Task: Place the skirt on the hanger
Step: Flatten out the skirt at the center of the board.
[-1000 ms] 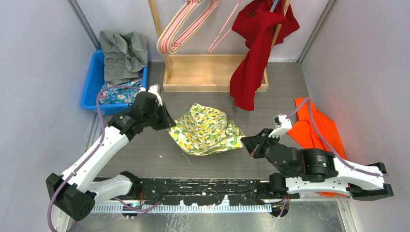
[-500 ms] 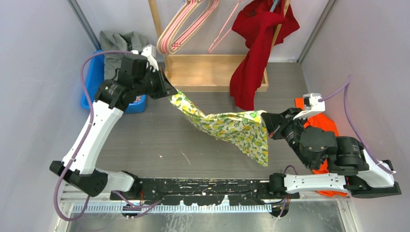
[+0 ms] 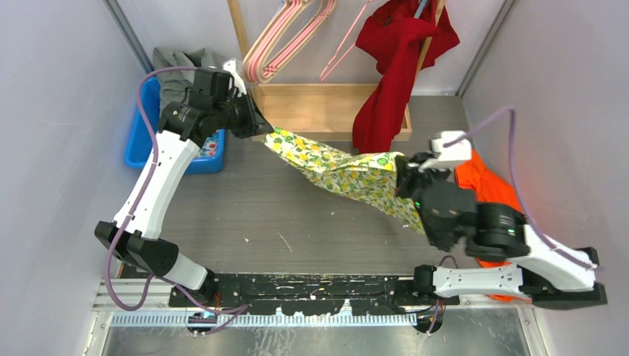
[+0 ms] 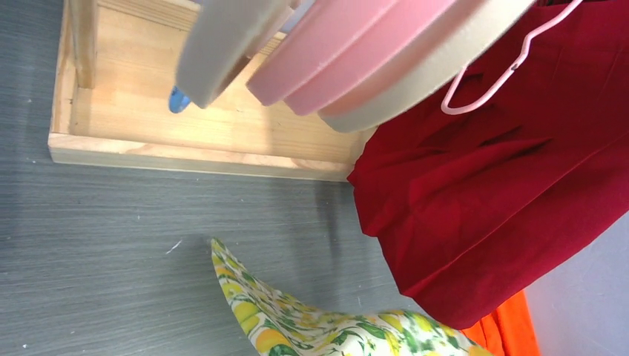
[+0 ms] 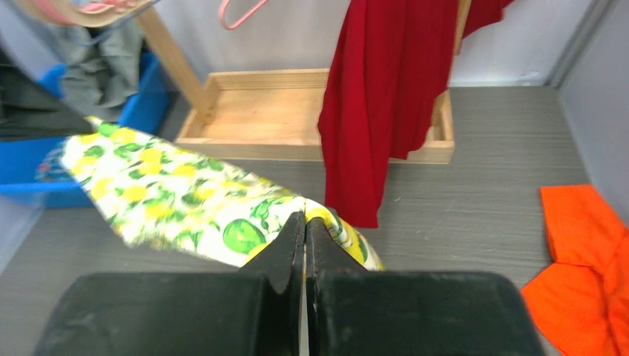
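My right gripper will next move down and to its left in the top view to lay the bunched skirt flat and release it, because the tabletop below it there is bare.
The skirt (image 3: 341,170) is white with a yellow and green lemon print and hangs stretched in the air between both grippers. My left gripper (image 3: 261,132) is shut on its left corner, just below the pink and cream hangers (image 3: 278,37) on the wooden rack. My right gripper (image 3: 400,174) is shut on the right end. In the right wrist view the fingers (image 5: 305,222) pinch the skirt (image 5: 185,200). In the left wrist view the skirt (image 4: 311,326) shows at the bottom under the hangers (image 4: 356,52); my own fingers are out of frame there.
A red garment (image 3: 393,74) hangs on the rack's right side, next to a thin pink wire hanger (image 3: 345,41). The wooden rack base (image 3: 326,111) lies behind the skirt. A blue bin (image 3: 141,126) with grey cloth (image 3: 174,70) stands at the back left. An orange cloth (image 3: 486,189) lies right.
Both grippers lifted the skirt off the table and pulled it taut. The left gripper rose back toward the hangers; the right gripper moved up and back.
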`<state>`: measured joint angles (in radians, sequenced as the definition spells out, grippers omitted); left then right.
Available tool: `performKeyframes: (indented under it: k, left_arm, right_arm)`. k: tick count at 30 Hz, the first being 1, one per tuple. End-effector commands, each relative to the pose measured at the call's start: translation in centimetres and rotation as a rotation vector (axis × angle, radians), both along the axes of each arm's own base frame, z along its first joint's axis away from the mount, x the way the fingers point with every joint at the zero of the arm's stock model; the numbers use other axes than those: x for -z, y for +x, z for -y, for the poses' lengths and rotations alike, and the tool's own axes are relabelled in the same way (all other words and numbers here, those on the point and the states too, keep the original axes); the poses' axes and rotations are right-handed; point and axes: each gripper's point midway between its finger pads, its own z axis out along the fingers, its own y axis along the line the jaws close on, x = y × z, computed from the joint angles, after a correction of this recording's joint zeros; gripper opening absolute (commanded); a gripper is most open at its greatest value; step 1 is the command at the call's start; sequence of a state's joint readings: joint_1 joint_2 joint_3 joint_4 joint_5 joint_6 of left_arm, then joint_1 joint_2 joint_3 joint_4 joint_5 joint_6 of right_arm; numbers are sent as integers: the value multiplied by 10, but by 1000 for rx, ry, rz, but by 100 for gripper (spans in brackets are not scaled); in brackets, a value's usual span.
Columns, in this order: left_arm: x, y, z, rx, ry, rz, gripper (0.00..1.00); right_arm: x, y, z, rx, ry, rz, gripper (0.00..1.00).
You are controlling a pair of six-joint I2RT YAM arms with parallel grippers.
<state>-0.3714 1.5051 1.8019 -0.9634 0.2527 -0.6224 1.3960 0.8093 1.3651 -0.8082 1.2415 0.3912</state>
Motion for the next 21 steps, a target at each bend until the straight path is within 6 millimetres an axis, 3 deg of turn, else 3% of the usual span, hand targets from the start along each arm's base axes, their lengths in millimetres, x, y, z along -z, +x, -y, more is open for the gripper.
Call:
performKeyframes:
  k: [1,4,7,12,17,19,21]
  left_arm:
    - [-32,4,-8,-5,-41,96,0]
    - [-33,13,-15,-23,-48,98,0]
    - [-35,33,-23,-49,-69,114,0]
    - [-54,55,-31,-52,-118,141,0]
    - [-80,48,-41,-56,-141,195,0]
    - [-79,38,-43,-52,-143,204,0]
    - [-66,25,-42,-36,-156,186,0]
  right_arm:
    - [10,40,-33,-22,-6,-68,1]
    - [29,82,-38,-53,52,-153,1]
    - [34,119,-37,-57,80,-191,1]
    - [8,163,-31,-99,143,-176,1]
    - [-13,171,-37,-157,155,-154,1]
    - [-7,163,-41,-186,174,-167,1]
    - [7,149,-42,-213,193,-183,1]
